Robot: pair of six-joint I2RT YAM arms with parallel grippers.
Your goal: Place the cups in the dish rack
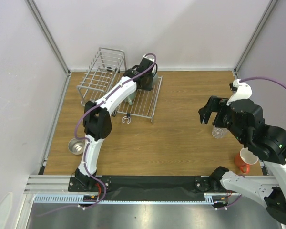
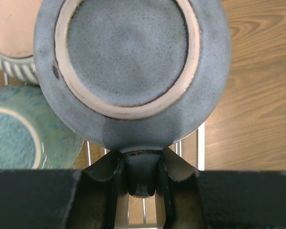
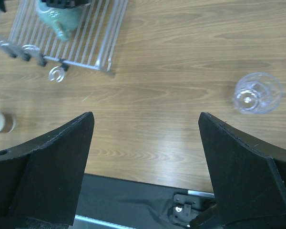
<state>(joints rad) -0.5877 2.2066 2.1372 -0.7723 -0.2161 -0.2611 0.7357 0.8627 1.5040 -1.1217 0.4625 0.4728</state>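
Note:
The left gripper will next go down onto the tray's free far corner (image 1: pixel 156 81) and let go, because the teal cup and the ribbed grey-white cup fill the wires beside the mug.
My left gripper (image 1: pixel 145 76) reaches over the flat tray of the silver wire dish rack (image 1: pixel 102 78). In the left wrist view it (image 2: pixel 143 160) is shut on the handle of an upside-down grey mug (image 2: pixel 128 62). A teal cup (image 2: pixel 14 131) and a ribbed grey-white cup (image 2: pixel 12 64) sit beside it on the rack. My right gripper (image 1: pixel 206 114) is open and empty above the table (image 3: pixel 145 117). A clear glass (image 1: pixel 218 132) stands just right of it and also shows in the right wrist view (image 3: pixel 256 93). An orange-red cup (image 1: pixel 245 160) stands near the right front edge.
A small metal bowl (image 1: pixel 76 146) sits at the left front of the wooden table. A wire hook ring (image 1: pixel 126 119) hangs at the rack's front edge. The rack (image 3: pixel 71 33) with the teal cup (image 3: pixel 59 19) shows far left in the right wrist view. Walls close three sides.

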